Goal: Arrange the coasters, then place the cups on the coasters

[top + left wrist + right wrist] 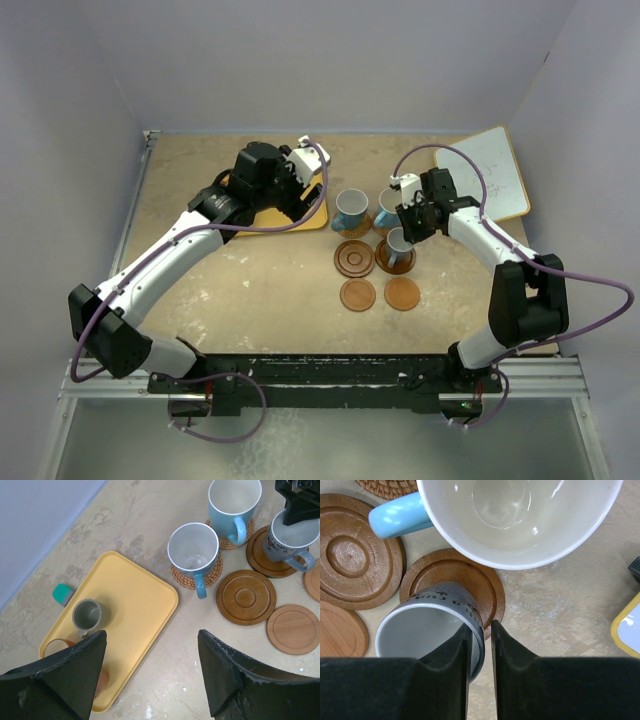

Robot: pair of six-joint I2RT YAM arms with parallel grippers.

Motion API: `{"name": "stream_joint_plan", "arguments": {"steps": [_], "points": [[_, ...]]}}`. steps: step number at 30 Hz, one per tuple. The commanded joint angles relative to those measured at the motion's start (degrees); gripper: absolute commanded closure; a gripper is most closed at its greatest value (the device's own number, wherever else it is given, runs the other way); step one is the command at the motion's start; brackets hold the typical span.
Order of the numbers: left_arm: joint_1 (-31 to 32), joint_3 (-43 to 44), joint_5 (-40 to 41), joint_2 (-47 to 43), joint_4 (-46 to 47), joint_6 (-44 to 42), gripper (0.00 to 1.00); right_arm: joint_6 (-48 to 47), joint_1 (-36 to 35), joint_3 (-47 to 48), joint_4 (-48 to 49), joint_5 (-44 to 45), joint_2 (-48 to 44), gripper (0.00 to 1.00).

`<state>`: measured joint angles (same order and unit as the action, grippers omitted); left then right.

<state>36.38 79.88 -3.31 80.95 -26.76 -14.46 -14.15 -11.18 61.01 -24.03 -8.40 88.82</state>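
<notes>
The half-hidden pinkish cup below my left gripper still lacks a coaster, so the gripper needs to move across to its left in the top view and down onto it next.
A pale blue-white cup [427, 625] stands on a dark coaster [482, 582]. My right gripper [480, 626] straddles its rim, one finger inside and one outside, with a thin gap showing beside the wall. Two light blue cups [194, 550] [234, 497] sit on woven coasters. A bare ringed coaster [245, 596] and a plain coaster [293, 628] lie near them. On the yellow tray [130, 605] stand a grey cup [86, 615] and an orange-brown cup [56, 645], the latter partly hidden by a finger. My left gripper [152, 637] hangs open above the tray's edge, holding nothing.
A small green object [63, 594] lies beside the tray's far edge. A white board with a yellow rim [495, 170] rests at the back right. A second plain coaster [402, 293] lies in front of the pale cup. Walls close in the table on three sides.
</notes>
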Motion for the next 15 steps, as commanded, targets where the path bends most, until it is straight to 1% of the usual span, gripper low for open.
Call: {"name": "stream_joint_plan", "arguments": {"steps": [1,8,9,11,15], "points": [[-0.4,0.2,-1.2,-2.5,1.1,-0.8,0.29,-0.1,0.1,1.8,-0.6,0.2,-2.1,0.75],[-0.5,-0.3,-1.0,-2.9,1.4,-0.8,0.28,0.0,0.1,2.7,-1.6,0.0,-2.5,0.69],[-0.5,-0.4,-0.6,-2.9,1.5,-0.8,0.28,-0.1,0.1,3.0,-2.0,-0.3,-2.7,0.67],[-0.6,-0.4,0.1,-3.0,1.7,-0.8,0.28,-0.2,0.1,3.9,-3.2,-1.0,-3.3,0.6],[-1.4,-0.1,1.7,-2.9,1.7,-0.5,0.27,0.3,0.1,6.0,-5.7,-2.2,-5.3,0.53]]}}
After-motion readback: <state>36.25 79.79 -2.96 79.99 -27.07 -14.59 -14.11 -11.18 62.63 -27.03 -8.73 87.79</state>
